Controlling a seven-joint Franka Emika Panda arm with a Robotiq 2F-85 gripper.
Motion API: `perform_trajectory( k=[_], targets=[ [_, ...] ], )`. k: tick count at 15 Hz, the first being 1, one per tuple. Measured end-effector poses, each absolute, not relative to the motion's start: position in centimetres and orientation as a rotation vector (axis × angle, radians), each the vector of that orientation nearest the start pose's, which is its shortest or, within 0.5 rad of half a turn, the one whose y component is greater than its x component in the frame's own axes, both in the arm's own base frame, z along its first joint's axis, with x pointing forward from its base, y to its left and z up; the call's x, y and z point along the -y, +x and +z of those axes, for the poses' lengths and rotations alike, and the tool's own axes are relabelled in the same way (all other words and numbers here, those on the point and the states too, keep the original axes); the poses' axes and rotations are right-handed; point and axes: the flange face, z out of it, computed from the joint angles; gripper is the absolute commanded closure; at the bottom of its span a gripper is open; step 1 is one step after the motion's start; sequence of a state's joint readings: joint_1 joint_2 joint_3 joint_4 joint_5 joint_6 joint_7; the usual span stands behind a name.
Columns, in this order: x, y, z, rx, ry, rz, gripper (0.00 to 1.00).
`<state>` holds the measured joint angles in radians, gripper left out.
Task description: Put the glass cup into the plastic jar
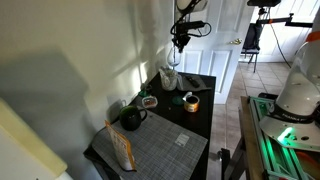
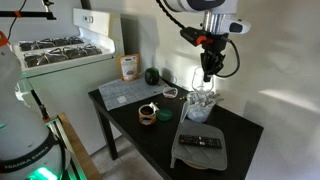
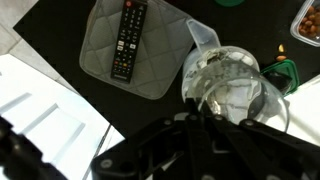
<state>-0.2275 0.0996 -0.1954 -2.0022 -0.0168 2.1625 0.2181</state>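
My gripper lowers the glass cup inside the plastic jar's opening (image 2: pixel 203 98) (image 3: pixel 222 88) below and releases it next, since the cup still hangs above that opening.
The plastic jar (image 3: pixel 196 38) is a pale translucent container at the back of the dark table, seen in both exterior views (image 1: pixel 170 79) (image 2: pixel 203 106). The clear glass cup (image 3: pixel 232 88) shows inside the jar's outline, right under my fingertips. My gripper (image 3: pixel 196 116) hangs straight above the jar (image 1: pixel 180 46) (image 2: pixel 206 76). Its fingers are together and seem to pinch the cup's rim. In the exterior views the cup shows clearly, just above the jar.
A black remote (image 3: pixel 130 38) lies on a grey pot holder (image 3: pixel 100 50) beside the jar. A dark mug (image 1: pixel 132 118), a small dish (image 1: pixel 148 101), an orange-rimmed item (image 1: pixel 191 101) and a snack bag (image 1: pixel 122 150) stand on the table. A wall is close behind the jar.
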Motion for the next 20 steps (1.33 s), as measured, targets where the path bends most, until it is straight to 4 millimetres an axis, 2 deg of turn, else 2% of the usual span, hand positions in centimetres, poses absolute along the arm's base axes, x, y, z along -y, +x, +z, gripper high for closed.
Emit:
perform_trajectory(
  k=[5, 13, 20],
  targets=[
    [23.4, 55.0, 37.7, -1.003, -2.976, -0.003, 0.99],
    [24.4, 57.2, 35.5, -1.030, -2.952, 0.052, 0.99],
    [24.5, 58.3, 32.5, -1.033, -2.963, 0.131, 0.99]
  ],
)
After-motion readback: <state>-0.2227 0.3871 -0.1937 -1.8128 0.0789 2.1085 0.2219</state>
